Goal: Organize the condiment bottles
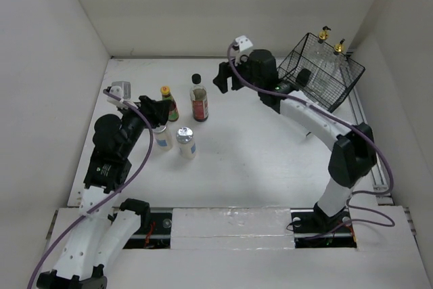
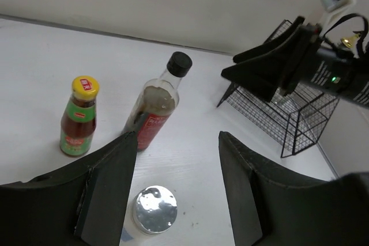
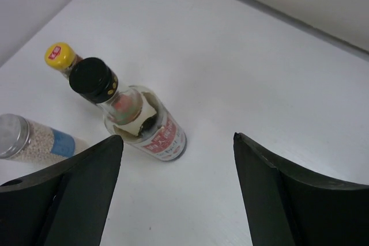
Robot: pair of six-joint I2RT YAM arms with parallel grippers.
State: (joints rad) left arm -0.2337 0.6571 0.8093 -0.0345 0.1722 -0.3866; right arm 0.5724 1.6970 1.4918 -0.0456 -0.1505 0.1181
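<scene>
The black-capped bottle's neck [image 1: 197, 86] [image 3: 119, 101] comes between my right gripper's fingers next. The gripper goes left in the top view, since the bottle stands on that side of it.
Four condiment bottles stand left of centre. A black-capped red-labelled bottle [image 1: 199, 101] is beside a yellow-capped one [image 1: 167, 102]. Two short white bottles [image 1: 162, 137] [image 1: 186, 143] with silver caps are in front. Two clear glass bottles with gold pourers [image 1: 324, 33] [image 1: 338, 47] stand in the black wire basket [image 1: 338, 86]. My left gripper [image 1: 161, 114] is open and empty, above the short white bottles; a silver cap [image 2: 154, 209] shows low between its fingers [image 2: 109, 191]. My right gripper [image 1: 225, 78] is open and empty, right of the black-capped bottle [image 3: 144, 122].
White walls enclose the table on the left, back and right. The basket [image 2: 288, 113] sits at the back right corner. In the left wrist view the right gripper [image 2: 271, 67] hangs in front of it. A rail [image 1: 375, 167] runs along the table's right edge.
</scene>
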